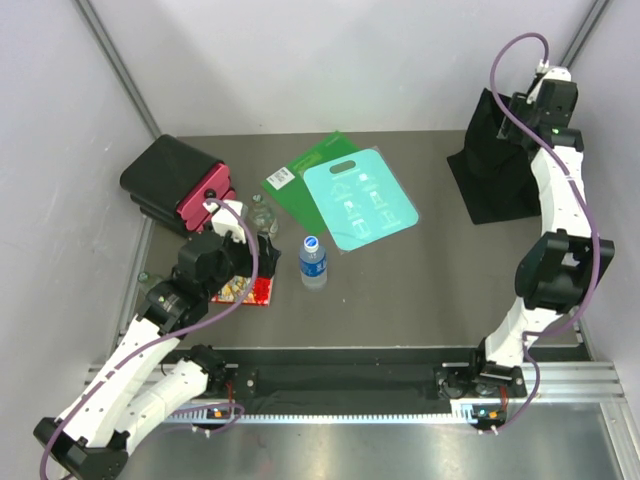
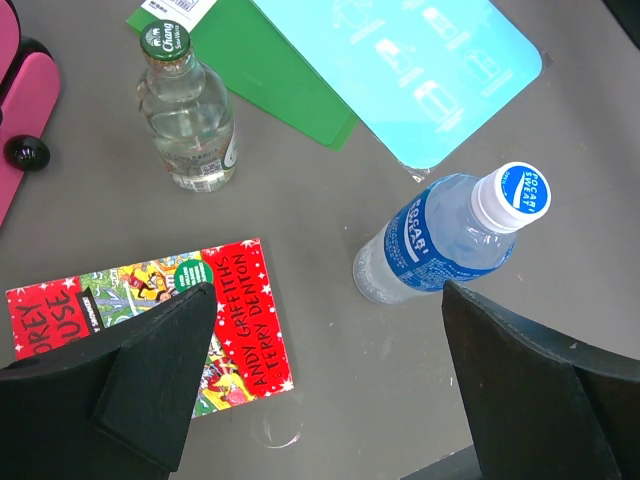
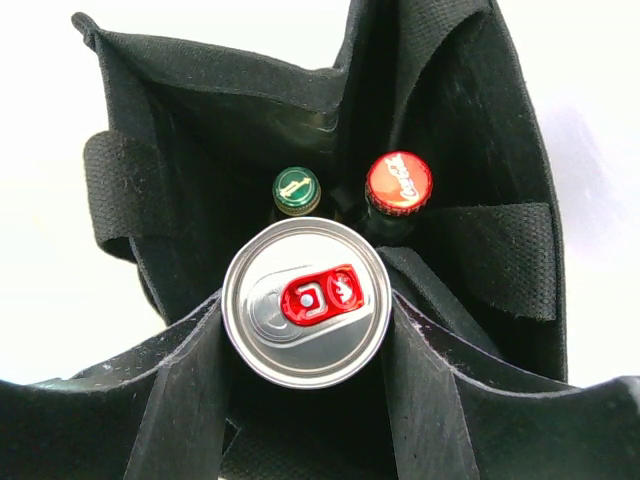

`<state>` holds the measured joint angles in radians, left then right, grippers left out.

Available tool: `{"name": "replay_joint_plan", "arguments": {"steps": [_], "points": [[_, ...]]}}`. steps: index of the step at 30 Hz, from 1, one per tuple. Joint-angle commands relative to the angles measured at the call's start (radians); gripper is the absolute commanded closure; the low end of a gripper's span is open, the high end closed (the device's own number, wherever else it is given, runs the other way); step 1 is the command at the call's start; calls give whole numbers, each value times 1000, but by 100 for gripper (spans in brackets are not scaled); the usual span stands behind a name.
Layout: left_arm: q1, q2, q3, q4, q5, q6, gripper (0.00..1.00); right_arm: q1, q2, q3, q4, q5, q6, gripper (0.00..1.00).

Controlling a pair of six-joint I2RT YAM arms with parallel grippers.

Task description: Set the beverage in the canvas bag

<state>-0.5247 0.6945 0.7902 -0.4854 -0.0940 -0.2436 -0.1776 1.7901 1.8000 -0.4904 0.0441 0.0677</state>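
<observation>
I will lower the silver can with my right gripper through the canvas bag's opening (image 3: 346,212) below it, down beside the green-capped bottle (image 3: 296,190). I will release it next.
The canvas bag (image 1: 500,170) is a black floppy tote standing at the far right of the table. In the right wrist view its open mouth (image 3: 200,130) shows a green-capped bottle (image 3: 296,190) and a red-capped cola bottle (image 3: 398,183) inside. My right gripper (image 3: 306,315) is over the bag's mouth (image 1: 518,115), shut on a silver beverage can (image 3: 306,330) with a red tab, held upright between the fingers (image 3: 190,400). I cannot tell whether the can rests on anything. My left gripper (image 2: 326,300) is open and empty, well above the table at the left (image 1: 243,262).
A blue-labelled water bottle (image 2: 440,240) stands just ahead of the left gripper (image 1: 313,262). A clear glass bottle (image 2: 187,120), a red book (image 2: 150,320), a green sheet (image 1: 305,172), a teal sheet (image 1: 358,205) and a black hard case with a red edge (image 1: 180,185) are on the table's left half.
</observation>
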Motion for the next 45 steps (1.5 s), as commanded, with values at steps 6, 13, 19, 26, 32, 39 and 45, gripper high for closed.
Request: {"name": "replay_joint_plan", "arguments": {"steps": [6, 13, 19, 26, 32, 39, 45], "points": [[-3, 3, -2, 47, -6, 7, 1, 56, -8, 90, 113, -4, -103, 100], [-3, 2, 0, 47, -7, 9, 2, 82, 8, 105, 111, 23, -127, 100], [-3, 0, -2, 47, -4, 9, 2, 82, 14, 101, 92, 49, -141, 100], [-3, 2, -2, 48, -3, 7, 2, 67, 6, 67, 16, 85, -75, 100], [-1, 3, -2, 48, 0, 7, 1, 66, 9, -4, 26, 96, -37, 100], [-1, 3, 0, 48, -4, 6, 2, 41, 25, -57, 92, 76, -8, 100], [-3, 5, -2, 47, -6, 7, 2, 21, 35, -123, 163, 59, 7, 97]]}}
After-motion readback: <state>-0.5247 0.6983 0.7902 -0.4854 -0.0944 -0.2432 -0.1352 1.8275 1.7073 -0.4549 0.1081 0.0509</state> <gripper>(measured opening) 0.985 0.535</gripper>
